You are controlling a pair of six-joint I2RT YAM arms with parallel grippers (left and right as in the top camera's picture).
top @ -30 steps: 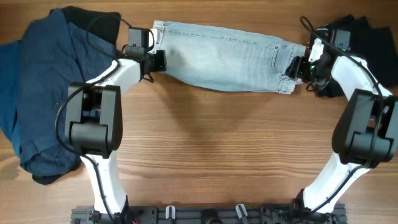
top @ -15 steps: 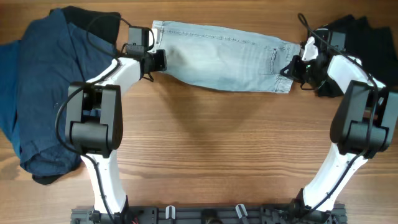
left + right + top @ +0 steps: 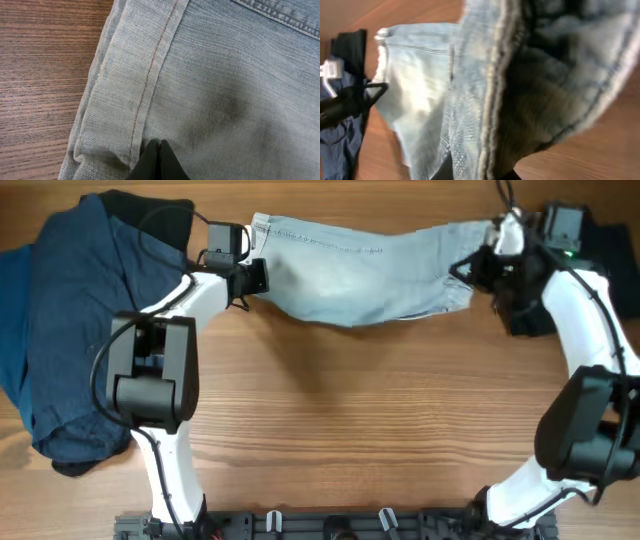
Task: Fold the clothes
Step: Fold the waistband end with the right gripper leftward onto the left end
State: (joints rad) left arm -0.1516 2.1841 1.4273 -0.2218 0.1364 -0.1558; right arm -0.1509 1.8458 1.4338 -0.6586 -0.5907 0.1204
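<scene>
The raised end in my right gripper goes over toward the pressed-down denim edge next for its release, since that lies to its left in the overhead view.
The light-blue denim shorts hang stretched across the back of the table between both grippers. My left gripper is shut on their left edge; in the left wrist view its black fingertips pinch the cloth just beside the stitched hem. My right gripper is shut on the right end, which is raised and bunched. In the right wrist view the denim drapes over the lens, and the gripper is mostly buried in the folds.
A dark blue garment is heaped at the left, with a black one behind it. Another black garment lies at the back right, under the right arm. The arm bases' rail runs along the front edge.
The right gripper has shut on the shorts' right end and carried it up and toward the back. The left gripper has held still.
</scene>
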